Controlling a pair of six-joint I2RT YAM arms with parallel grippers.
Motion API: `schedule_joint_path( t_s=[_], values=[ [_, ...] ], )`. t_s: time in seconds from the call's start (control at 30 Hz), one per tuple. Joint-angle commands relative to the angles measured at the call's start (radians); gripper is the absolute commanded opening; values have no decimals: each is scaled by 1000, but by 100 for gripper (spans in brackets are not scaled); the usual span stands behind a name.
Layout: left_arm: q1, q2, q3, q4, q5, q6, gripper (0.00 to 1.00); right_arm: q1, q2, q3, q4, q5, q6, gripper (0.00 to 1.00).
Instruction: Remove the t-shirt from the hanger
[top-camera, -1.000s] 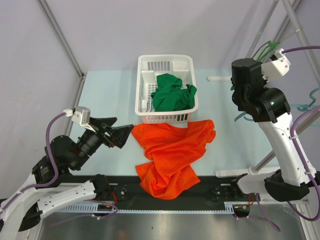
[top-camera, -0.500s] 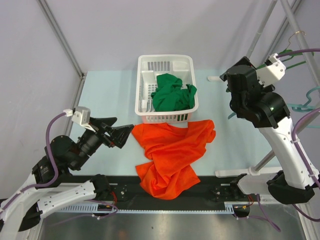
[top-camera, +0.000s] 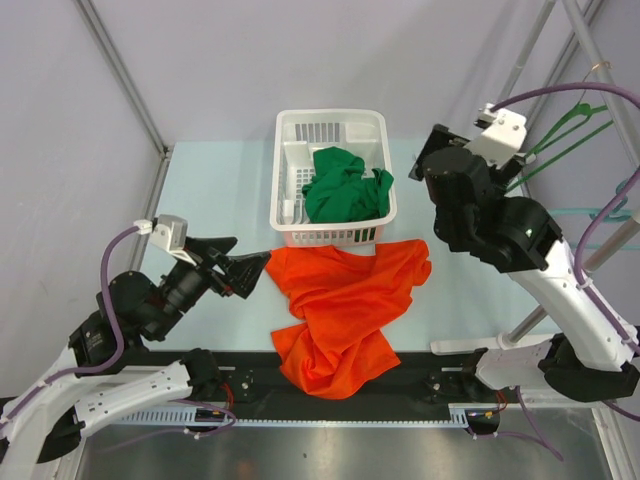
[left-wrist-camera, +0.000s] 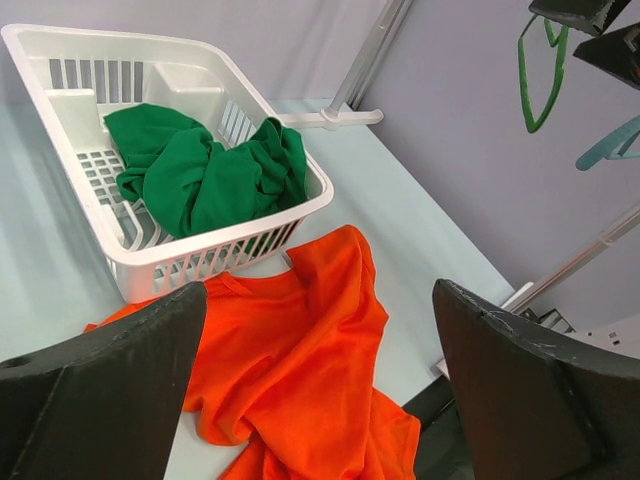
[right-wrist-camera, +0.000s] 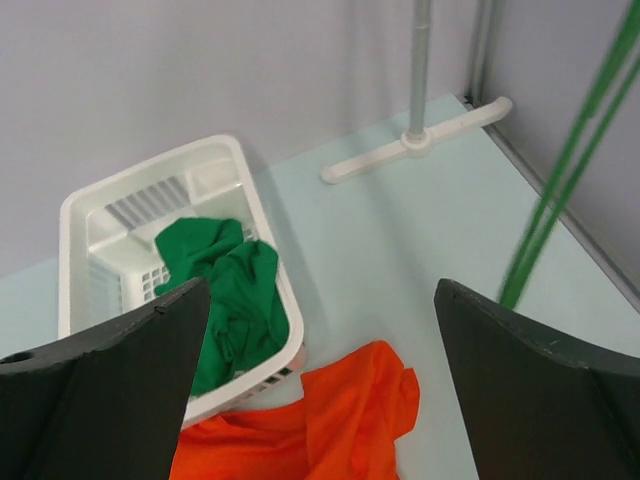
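Note:
I will next move my right gripper away from the green hanger (top-camera: 565, 135), turning it down and back onto the raised middle fold of the shirt, because the shirt is lying outside the basket.
The orange t-shirt (top-camera: 345, 305) lies crumpled on the table in front of the basket, off any hanger; it also shows below both wrists (left-wrist-camera: 300, 360) (right-wrist-camera: 340, 420). A bare green hanger (top-camera: 565, 135) hangs from the rail at the right (left-wrist-camera: 535, 75) (right-wrist-camera: 570, 160). My right gripper (top-camera: 428, 160) is open in the air left of that hanger, holding nothing (right-wrist-camera: 320, 300). My left gripper (top-camera: 255, 270) is open at the shirt's left edge, empty and above it (left-wrist-camera: 318, 330).
A white basket (top-camera: 330, 114) at the table's back holds a green garment (top-camera: 345, 190). A teal hanger (top-camera: 600, 212) hangs lower on the right. The rack's white foot (right-wrist-camera: 420, 145) and metal poles stand at the back right.
My right gripper has opened and let go of the green hanger, then swung left, away from the rail. The hanger stays hanging there. The left arm has barely moved.

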Motion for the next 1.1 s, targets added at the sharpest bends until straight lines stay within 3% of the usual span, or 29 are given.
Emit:
schedule_joint_path(
  t_s=[0.0, 0.03, 0.07, 0.13, 0.17, 0.27, 0.43, 0.5, 0.7, 1.07],
  values=[
    [3, -7, -8, 18, 21, -1, 100, 87, -56, -105, 317, -33, -412, 100],
    [3, -7, -8, 14, 21, -1, 100, 98, -71, -132, 359, -114, -464, 100],
    [3, -8, -7, 11, 19, -1, 100, 99, -87, -159, 420, -329, -509, 100],
    [3, -16, -4, 4, 15, 0, 100, 96, -118, -219, 443, -569, -595, 100],
    [3, -19, -2, -1, 8, 0, 100, 101, -118, -224, 413, -795, -616, 100],
    [3, -31, -2, -7, -7, 7, 100, 113, -102, -247, 321, -1136, -672, 100],
    [3, -33, -1, -9, -4, 10, 100, 119, -61, -370, 198, -1415, -707, 100],
    [3, -36, -2, -12, -13, 10, 100, 121, -38, -455, 192, -1458, -695, 100],
    [3, -60, -2, -28, -21, 10, 100, 178, 62, -629, 242, -1310, -667, 100],
    [3, -100, -11, -51, -33, -3, 100, 285, 145, -1000, 897, -1116, -764, 100]
  ],
)
